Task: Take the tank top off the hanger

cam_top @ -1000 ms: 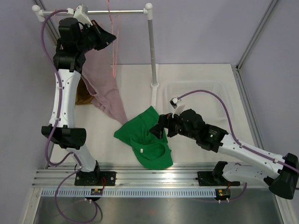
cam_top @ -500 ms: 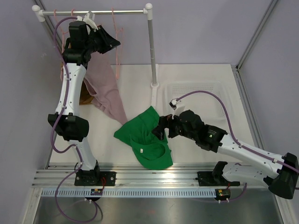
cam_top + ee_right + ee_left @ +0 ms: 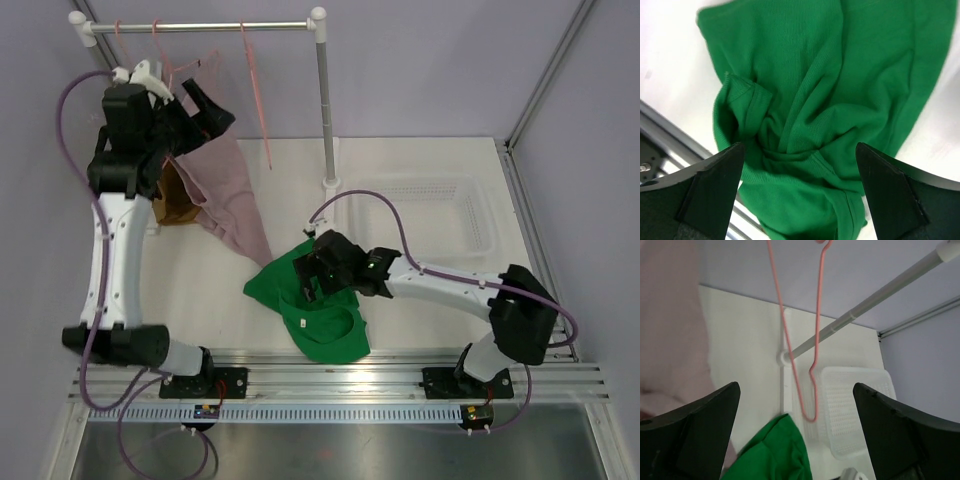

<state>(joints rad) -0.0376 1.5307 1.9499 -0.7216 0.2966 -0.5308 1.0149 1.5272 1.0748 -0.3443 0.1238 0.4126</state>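
My right gripper, open, should next move down onto the crumpled folds at the green tank top's middle, as they already show between its fingers.
A green tank top (image 3: 318, 305) lies crumpled on the table, off any hanger; it fills the right wrist view (image 3: 805, 100). My right gripper (image 3: 307, 277) hovers open just above it (image 3: 800, 195), nothing between its fingers. An empty pink hanger (image 3: 256, 90) dangles from the rail (image 3: 230, 26) and shows bare in the left wrist view (image 3: 799, 340). My left gripper (image 3: 220, 115) stands open up by the rail, left of that hanger (image 3: 795, 435), holding nothing. A mauve garment (image 3: 228, 190) hangs beside it.
The rack's upright post (image 3: 325, 100) stands at the back centre. A white mesh basket (image 3: 440, 210) sits at the right, also seen in the left wrist view (image 3: 855, 410). A brown garment (image 3: 175, 200) hangs behind the left arm. More pink hangers (image 3: 160, 45) sit on the rail.
My left gripper has opened, let go of the pink hanger and pulled back to the left. The hanger now swings free. My right gripper slid left over the green top.
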